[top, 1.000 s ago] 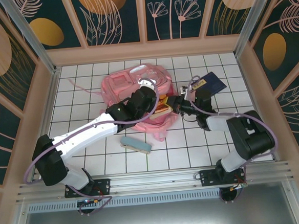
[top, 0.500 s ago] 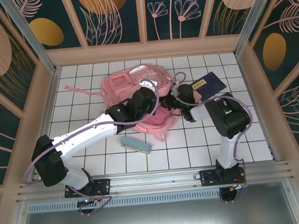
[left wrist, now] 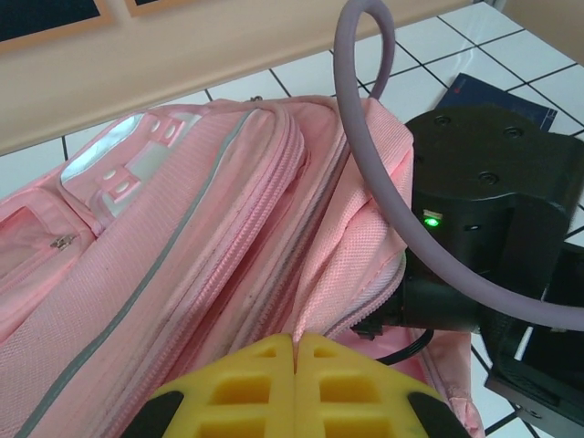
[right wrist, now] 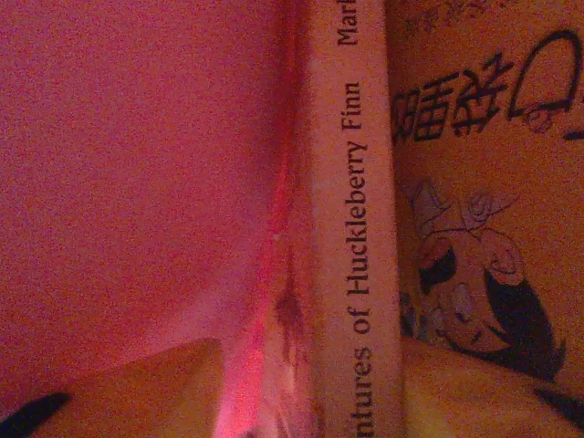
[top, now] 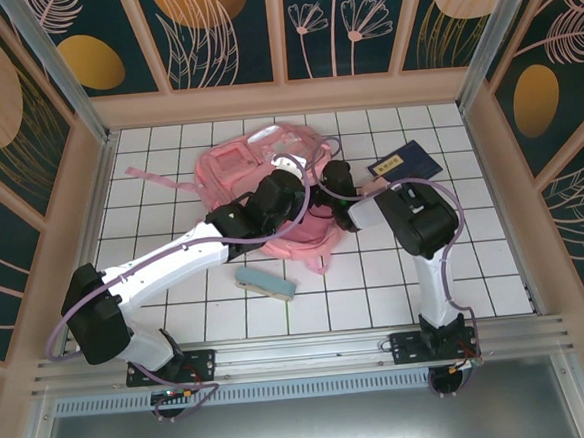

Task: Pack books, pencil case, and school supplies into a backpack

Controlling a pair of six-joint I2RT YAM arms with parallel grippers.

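The flap's fold needs to come down over the backpack's opening [top: 311, 228] [left wrist: 388, 345] in my left gripper. Then my left gripper needs to let go of the fold there.
The pink backpack [top: 253, 167] lies at the table's back middle. My left gripper [left wrist: 297, 345] is shut on a fold of its fabric at the opening's edge, holding the flap up. The right arm's black wrist [left wrist: 479, 228] reaches into that opening. Inside, in pink light, my right gripper [right wrist: 310, 347] is open; a book's spine [right wrist: 356, 228] stands between its fingers, clear of the left finger [right wrist: 146, 388]. A picture-cover book [right wrist: 484, 182] lies beside it. A navy book [top: 405, 161] rests to the right of the backpack. The pencil case [top: 265, 282] lies nearer me. A pink item shows beside the navy book, partly hidden by the right arm.
A pink strap [top: 154, 174] trails left from the backpack. The right arm's purple cable [left wrist: 365, 137] loops over the opening. Patterned walls [top: 279, 39] close in the white tiled table [top: 179, 317] on three sides, and both arms crowd the backpack's right side.
The right arm swung left and pushed the books from the opening's edge deep into the backpack, then its jaws parted. The left gripper kept its hold on the flap.
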